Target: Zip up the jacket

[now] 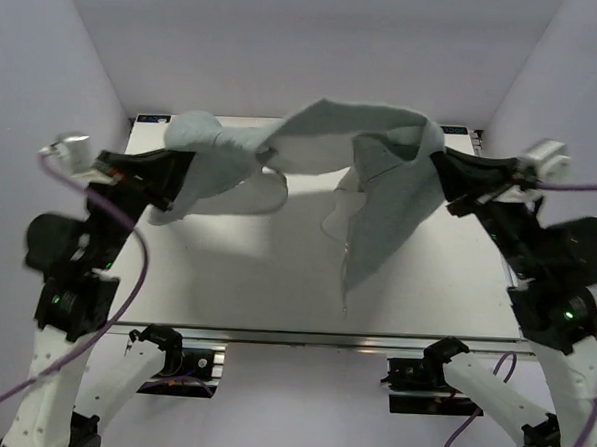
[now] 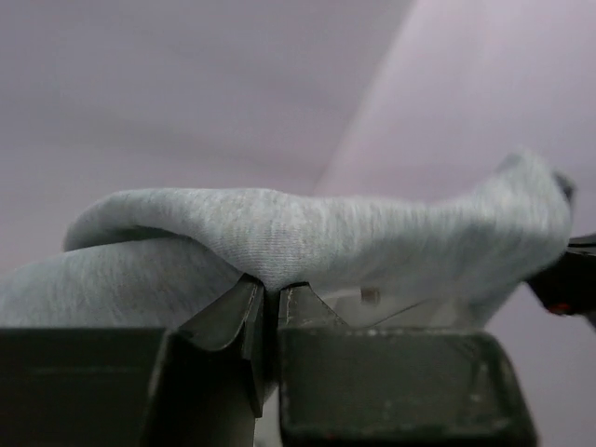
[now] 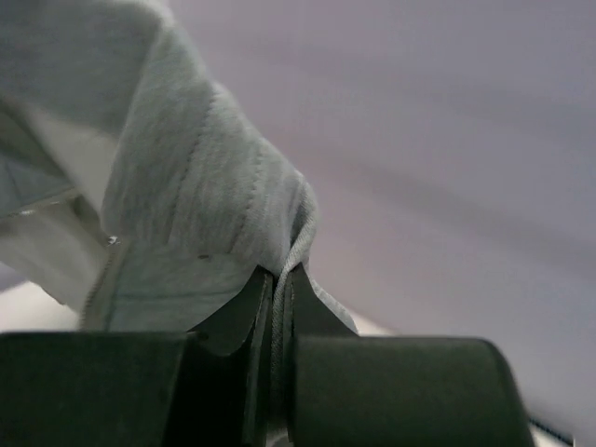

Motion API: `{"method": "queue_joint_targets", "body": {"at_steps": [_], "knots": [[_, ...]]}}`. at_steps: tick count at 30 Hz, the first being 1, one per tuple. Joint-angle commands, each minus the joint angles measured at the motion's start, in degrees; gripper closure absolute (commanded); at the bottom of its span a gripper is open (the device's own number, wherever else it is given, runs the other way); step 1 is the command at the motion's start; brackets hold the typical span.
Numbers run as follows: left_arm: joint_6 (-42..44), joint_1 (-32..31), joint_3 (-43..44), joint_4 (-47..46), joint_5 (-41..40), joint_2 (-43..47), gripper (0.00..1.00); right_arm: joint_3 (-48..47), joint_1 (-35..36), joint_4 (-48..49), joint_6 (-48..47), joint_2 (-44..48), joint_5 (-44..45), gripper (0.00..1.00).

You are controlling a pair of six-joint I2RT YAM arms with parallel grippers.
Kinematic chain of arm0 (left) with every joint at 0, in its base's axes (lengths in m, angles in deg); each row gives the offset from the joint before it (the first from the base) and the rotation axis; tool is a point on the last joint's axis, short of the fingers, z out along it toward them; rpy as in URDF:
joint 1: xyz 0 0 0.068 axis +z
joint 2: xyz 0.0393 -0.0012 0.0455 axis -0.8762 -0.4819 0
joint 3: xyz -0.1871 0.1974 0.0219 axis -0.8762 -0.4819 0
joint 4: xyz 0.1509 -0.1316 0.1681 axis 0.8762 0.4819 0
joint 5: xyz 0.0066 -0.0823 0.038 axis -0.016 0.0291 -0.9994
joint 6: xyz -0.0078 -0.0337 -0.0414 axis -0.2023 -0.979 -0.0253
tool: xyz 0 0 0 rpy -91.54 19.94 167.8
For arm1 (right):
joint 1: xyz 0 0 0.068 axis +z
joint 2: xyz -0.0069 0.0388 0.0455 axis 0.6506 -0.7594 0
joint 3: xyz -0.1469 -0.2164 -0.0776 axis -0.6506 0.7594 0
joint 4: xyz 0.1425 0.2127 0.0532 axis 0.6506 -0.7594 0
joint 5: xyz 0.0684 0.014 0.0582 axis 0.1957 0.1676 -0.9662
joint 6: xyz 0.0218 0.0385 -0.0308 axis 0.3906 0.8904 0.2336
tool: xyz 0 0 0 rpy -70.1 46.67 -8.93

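Note:
The jacket [image 1: 381, 178] hangs above the table's far middle, so my right gripper will next move down and left in the top view toward there to release the jacket's edge.
The grey-green fleece jacket [image 1: 381, 178] hangs above the white table [image 1: 275, 282], stretched between both arms. My left gripper [image 1: 186, 168] is shut on its left end; in the left wrist view the jaws pinch a fold of the jacket [image 2: 279, 233], with the left gripper [image 2: 270, 289] just under the cloth. My right gripper [image 1: 437, 161] is shut on the jacket's right edge, and in the right wrist view a thin fold of the jacket [image 3: 196, 205] runs down between the jaws of the right gripper [image 3: 279, 272]. A long panel with the light zipper edge [image 1: 349, 256] droops toward the table.
White walls close in the table at the back and on both sides. The arm bases [image 1: 182, 353] and clamps sit along the near edge. A purple cable [image 1: 126, 275] loops beside the left arm.

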Motion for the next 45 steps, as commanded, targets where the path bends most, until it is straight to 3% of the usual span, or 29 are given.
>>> {"method": "queue_joint_targets", "body": {"at_steps": [1,5,12,16,18,21,22,23,25,26,27,28,29,31,34,39,42,45], "knots": [[-2.9,0.0,5.3,-8.2,6.0,3.3,1.0,-9.2,0.1,2.9,-0.8,2.1,-6.3,1.0],[-5.3,1.1,9.9,-9.1,9.6,4.2,1.0,-13.4,0.1,3.0,0.6,2.6,-5.4,1.0],[-12.9,14.2,11.3,-6.3,11.6,3.3,1.0,-11.8,0.0,5.0,5.1,-2.0,0.1,1.0],[-19.3,15.8,0.9,-2.9,2.8,2.6,1.0,-5.8,0.1,7.1,7.9,-8.0,12.0,1.0],[-19.8,15.8,-2.5,-2.3,-0.1,-0.9,1.0,-2.4,0.0,7.2,8.3,-13.8,19.4,1.0],[-20.4,15.7,-9.4,-7.2,1.0,-10.7,1.0,0.2,-1.9,10.2,9.8,-24.1,21.8,1.0],[-20.5,15.6,-12.1,-8.8,1.5,-13.8,0.95,0.5,-3.0,10.6,12.2,-30.5,17.8,1.0],[-20.4,15.6,-12.7,-10.0,1.6,-21.1,0.75,0.0,-5.7,10.8,13.7,-33.9,15.2,1.0],[-17.7,15.4,-12.2,-13.1,1.0,-29.0,0.46,-3.8,-8.1,10.8,16.8,-45.3,8.9,1.0],[-16.5,15.2,-8.7,-12.6,1.0,-33.1,0.25,-6.3,-9.0,9.6,18.4,-49.1,7.8,0.94],[-15.3,15.1,-5.7,-9.1,2.2,-41.2,0.02,-9.3,-10.2,8.2,18.7,-52.9,6.5,0.81],[-11.1,15.1,-2.3,-7.2,4.9,-44.9,0.02,-12.7,-10.6,5.9,18.3,-59.3,2.0,0.63],[-9.9,14.5,5.1,-4.5,5.2,-48.4,0.02,-19.7,-10.6,1.2,18.7,-61.6,1.8,0.11],[-6.6,14.2,10.8,2.1,5.2,-54.6,0.02,-23.8,-10.4,-0.9,18.9,-64.9,1.1,0.11],[-4.5,12.9,11.5,2.1,3.5,-52.6,0.02,-21.4,-10.0,0.4,19.0,-62.6,0.1,0.11],[-3.8,11.5,3.2,3.5,2.4,-42.7,0.02,-2.0,-9.1,1.7,20.3,-47.0,-0.5,0.11],[-5.4,10.2,-3.7,11.4,2.1,-35.5,0.02,10.7,-8.9,0.1,23.5,-36.6,-0.8,0.11],[-7.8,4.9,-15.3,12.0,0.6,-26.3,0.02,20.0,-8.8,-2.7,28.1,-26.3,-0.5,0.11]]}}
